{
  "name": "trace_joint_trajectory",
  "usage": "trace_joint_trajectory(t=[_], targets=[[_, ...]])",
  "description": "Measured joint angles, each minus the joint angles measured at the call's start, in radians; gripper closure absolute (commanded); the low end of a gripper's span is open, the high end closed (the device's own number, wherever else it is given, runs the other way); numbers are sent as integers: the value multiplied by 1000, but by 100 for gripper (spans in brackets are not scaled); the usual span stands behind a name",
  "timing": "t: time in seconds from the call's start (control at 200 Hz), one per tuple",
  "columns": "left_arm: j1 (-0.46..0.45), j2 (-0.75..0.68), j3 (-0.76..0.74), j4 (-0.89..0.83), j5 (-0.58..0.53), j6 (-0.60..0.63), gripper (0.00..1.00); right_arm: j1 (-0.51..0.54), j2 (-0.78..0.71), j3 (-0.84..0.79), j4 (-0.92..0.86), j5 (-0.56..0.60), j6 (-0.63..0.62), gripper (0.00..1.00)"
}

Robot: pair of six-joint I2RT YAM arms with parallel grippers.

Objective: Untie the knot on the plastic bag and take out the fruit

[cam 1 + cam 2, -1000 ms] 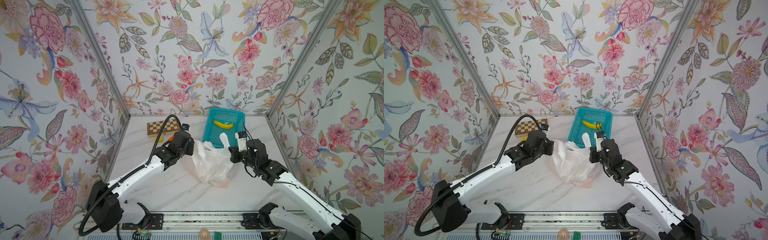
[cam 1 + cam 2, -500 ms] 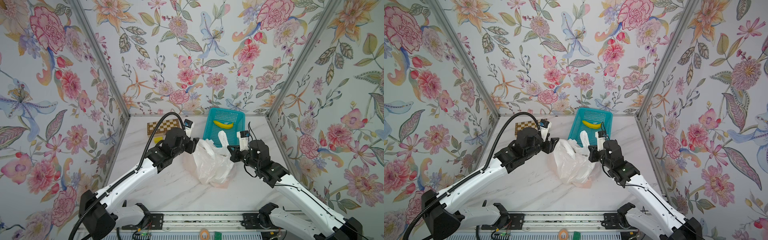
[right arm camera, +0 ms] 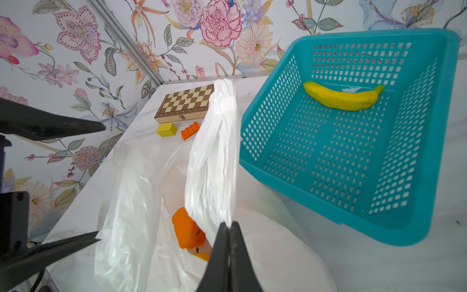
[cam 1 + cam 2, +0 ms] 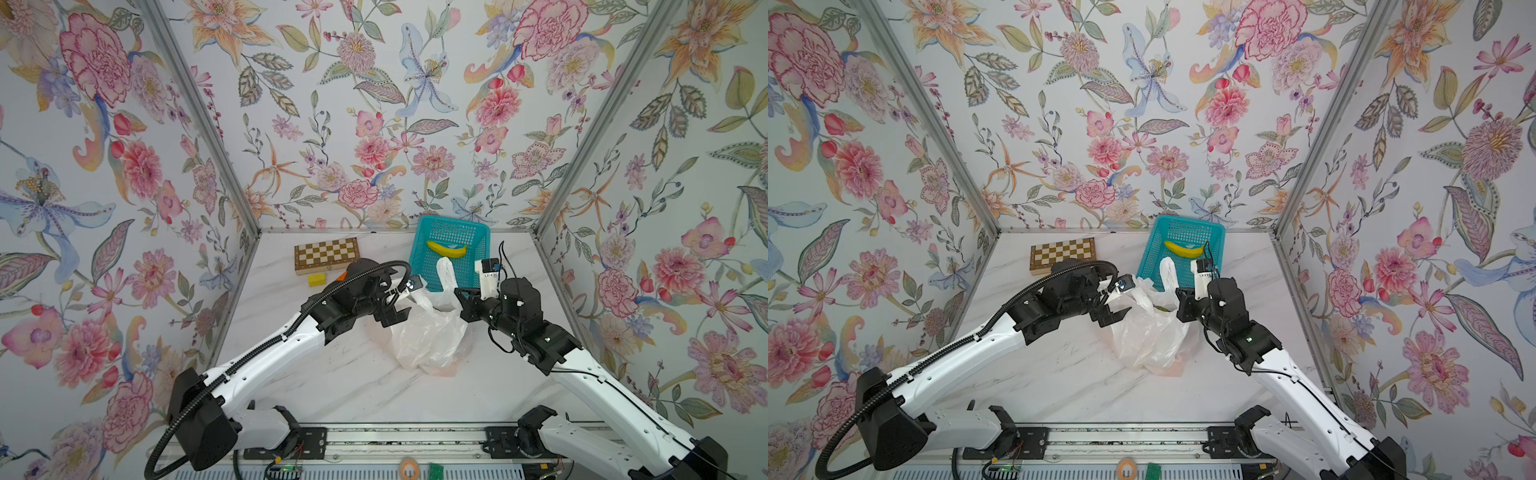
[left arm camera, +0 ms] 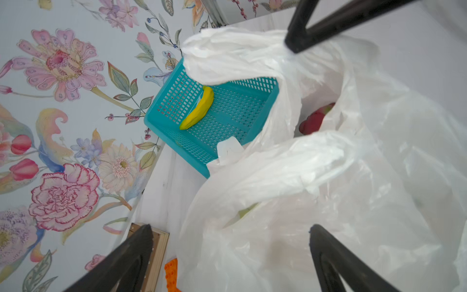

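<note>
My right gripper holds a piece of the bag that stands upright beside the fruit in the bag's gaping opening. Next, it will move back over the bag's near side and release that piece.
The white plastic bag (image 4: 428, 332) lies mid-table with its mouth gaping. My right gripper (image 3: 229, 223) is shut on a strip of the bag's film and holds it upright. The knot (image 3: 226, 104) is a small bunch with a short tail near that strip's top. My left gripper (image 5: 230, 227) is open at the bag's left edge, with film lying between its fingers but not pinched. Fruit shows inside the bag: an orange one (image 3: 187, 230), a yellow one (image 3: 202, 256), a pink-red one (image 5: 312, 121) and a green bit (image 5: 242, 213). Both top views show the left gripper (image 4: 401, 301) and the right gripper (image 4: 1179, 297) flanking the bag.
A teal mesh basket (image 4: 419, 249) holding a banana (image 4: 446, 248) stands just behind the bag, against the back wall. A wooden chessboard box (image 4: 326, 255), a yellow block (image 4: 316, 279) and an orange block (image 3: 190, 130) lie at the back left. Walls close three sides.
My left gripper has opened and let go of the bag's film, shifting a little to the right. The right gripper stays shut on the strip, raised slightly.
</note>
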Motion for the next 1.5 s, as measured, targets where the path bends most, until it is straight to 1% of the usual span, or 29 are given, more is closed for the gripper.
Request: trace_joint_trajectory(t=[0.075,0.19,0.23,0.265,0.295,0.32,0.38,0.42,0.475,0.535,0.555,0.575,0.696,0.756,0.766,0.811,0.881,0.931,1.041,1.061,1.091,1.126,1.186,1.196,1.246,1.291,1.326,1.431,1.501], targets=[[0,18,3,20,1,100,1,0,0,0,0,0,0,100],[0,61,5,74,-2,193,1,0,0,0,-1,-3,0,100],[0,80,5,94,-2,213,4,0,0,1,-2,-4,0,100],[0,97,5,115,-2,225,9,0,0,2,-2,-4,0,100],[0,109,5,133,-1,232,15,0,-1,3,-2,-4,0,100],[0,118,5,143,1,227,24,0,-3,3,-3,-4,0,100],[0,134,5,183,2,224,56,0,-8,3,-3,-4,1,100],[0,140,3,216,-3,202,73,0,-16,3,-5,-4,1,100],[0,145,3,273,-23,159,87,0,-30,3,-7,-4,1,100],[0,149,8,322,-60,83,97,0,-49,3,-15,-4,0,100],[0,153,14,336,-79,37,100,0,-56,3,-19,-4,0,100],[0,157,23,345,-94,19,100,0,-64,3,-24,-4,0,100],[5,209,147,323,-219,-210,100,23,-106,2,-47,-27,-5,100],[10,239,233,295,-264,-315,100,56,-130,-5,-58,-79,-10,100],[11,246,256,288,-276,-350,100,63,-138,-9,-57,-93,-12,100],[15,259,298,276,-296,-417,100,90,-155,-22,-60,-132,-16,100],[26,272,341,257,-313,-515,100,149,-185,-60,-61,-195,-19,100],[33,274,356,248,-314,-571,100,217,-206,-105,-63,-234,-20,100],[39,283,366,233,-303,-656,100,332,-208,-175,-80,-221,-24,100],[39,286,367,229,-298,-666,98,353,-202,-183,-84,-207,-27,100],[37,293,367,224,-286,-681,94,373,-192,-190,-90,-187,-27,93],[36,301,367,218,-280,-695,88,388,-182,-190,-98,-162,-27,88],[37,318,367,213,-277,-725,73,401,-176,-189,-110,-116,-27,74],[37,320,367,212,-277,-730,71,401,-176,-189,-110,-116,-27,73],[39,328,367,201,-275,-750,65,407,-177,-183,-125,-75,-11,67],[39,330,367,187,-276,-784,61,410,-178,-166,-138,-24,-7,56],[39,330,367,179,-276,-801,58,409,-180,-153,-142,5,1,51],[39,313,362,142,-274,-888,54,391,-181,-71,-154,103,23,46],[39,286,349,105,-269,-953,52,355,-169,-5,-151,133,37,43]])
